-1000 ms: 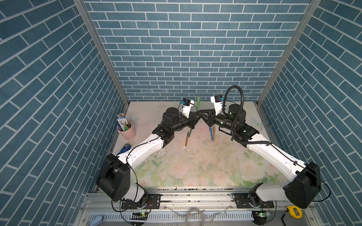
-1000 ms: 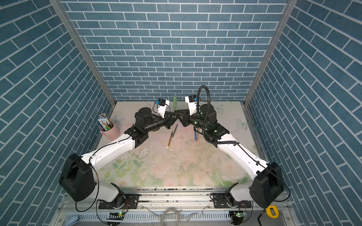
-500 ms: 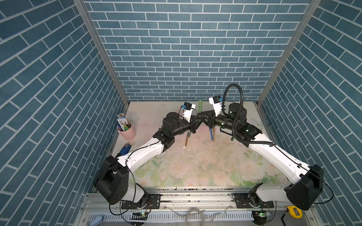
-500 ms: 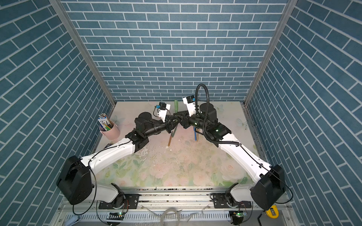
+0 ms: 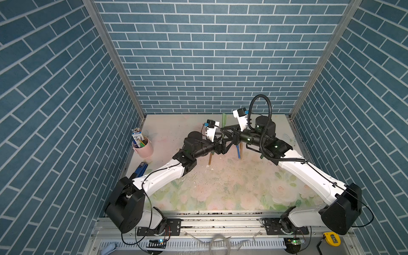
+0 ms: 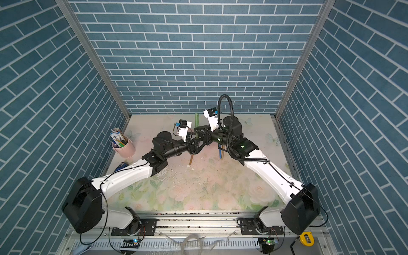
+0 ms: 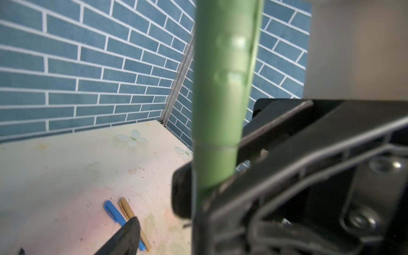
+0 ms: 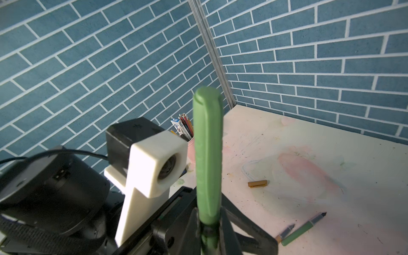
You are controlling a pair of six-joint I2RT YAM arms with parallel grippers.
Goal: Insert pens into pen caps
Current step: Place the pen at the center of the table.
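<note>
A capped brown pen lies on the tabletop (image 5: 233, 154) beside the capped blue pen. My right gripper will next turn downward, lower the green pen there and release it.
A green pen (image 8: 207, 154) with its green cap pushed on stands upright above the back of the table, and it shows in both top views (image 5: 224, 122) (image 6: 196, 120). My right gripper (image 8: 208, 225) (image 5: 224, 133) is shut on the pen's lower barrel. My left gripper (image 5: 223, 145) is open just below and to the left of it, and one of its fingers (image 7: 127, 236) stands apart from the pen (image 7: 220, 88). A capped blue pen (image 7: 117, 215) and a capped golden-brown pen (image 7: 130, 215) lie side by side. An uncapped green pen (image 8: 302, 229), an uncapped golden-brown pen (image 8: 286, 233) and a golden-brown cap (image 8: 257, 183) lie loose.
A pink cup (image 5: 143, 146) of pencils stands by the left wall, with a blue stapler (image 5: 140, 168) in front of it. Both arms meet at the back middle of the floral table (image 5: 220, 189). Brick walls close three sides.
My left gripper has opened and let go of the green pen. The right gripper keeps the pen upright and has closed tighter on it.
</note>
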